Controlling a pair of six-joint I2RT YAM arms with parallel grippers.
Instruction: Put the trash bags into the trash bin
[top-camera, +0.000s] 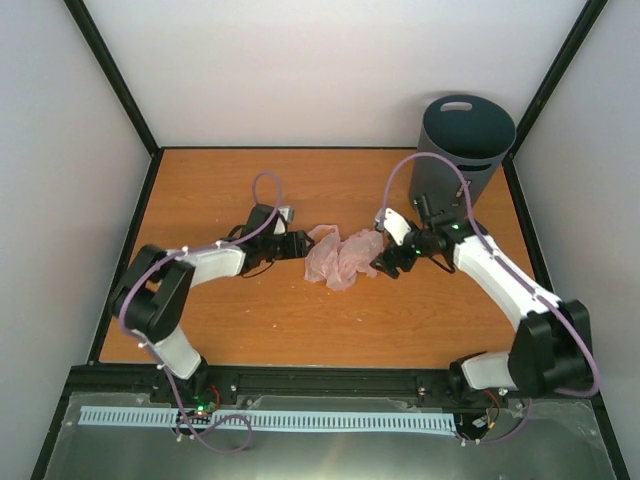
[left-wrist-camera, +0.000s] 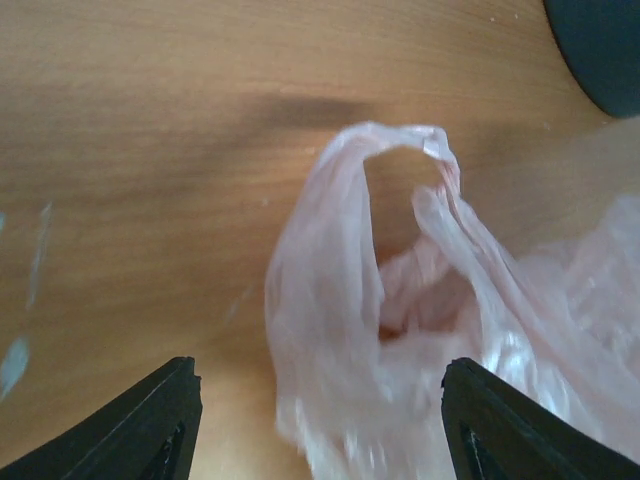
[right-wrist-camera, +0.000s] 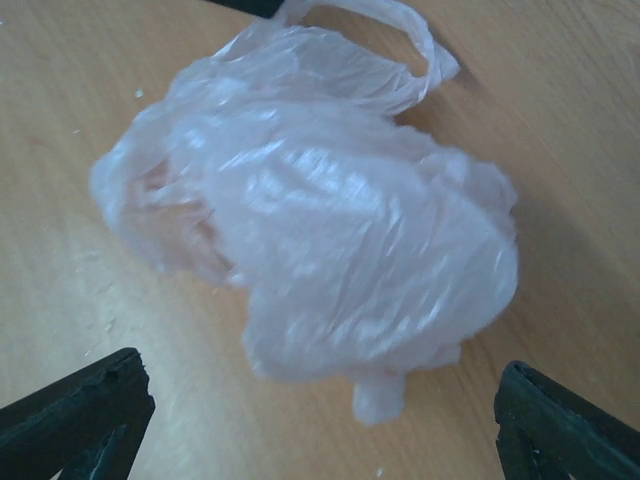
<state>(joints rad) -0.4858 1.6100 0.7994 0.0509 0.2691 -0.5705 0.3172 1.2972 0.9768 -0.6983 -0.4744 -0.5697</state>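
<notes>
I will slide the spread fingers of my left gripper to the right in the top view next, around the raised part of the bag (top-camera: 338, 257).
A crumpled pale-pink plastic bag (top-camera: 338, 257) lies on the wooden table between my two grippers. My left gripper (top-camera: 300, 243) is open at the bag's left edge; in the left wrist view (left-wrist-camera: 318, 425) the bag (left-wrist-camera: 400, 330) sits between the spread fingers, a handle loop arching up. My right gripper (top-camera: 386, 262) is open at the bag's right edge; in the right wrist view (right-wrist-camera: 320, 425) the bag (right-wrist-camera: 320, 240) lies just ahead of the wide-open fingers. The dark grey trash bin (top-camera: 463, 145) stands upright at the table's back right; its edge shows in the left wrist view (left-wrist-camera: 600, 50).
The wooden table (top-camera: 250, 320) is framed by black posts and white walls. The right arm's cable (top-camera: 400, 175) loops in front of the bin. A metal shelf with a white slotted strip (top-camera: 270, 420) runs along the near edge.
</notes>
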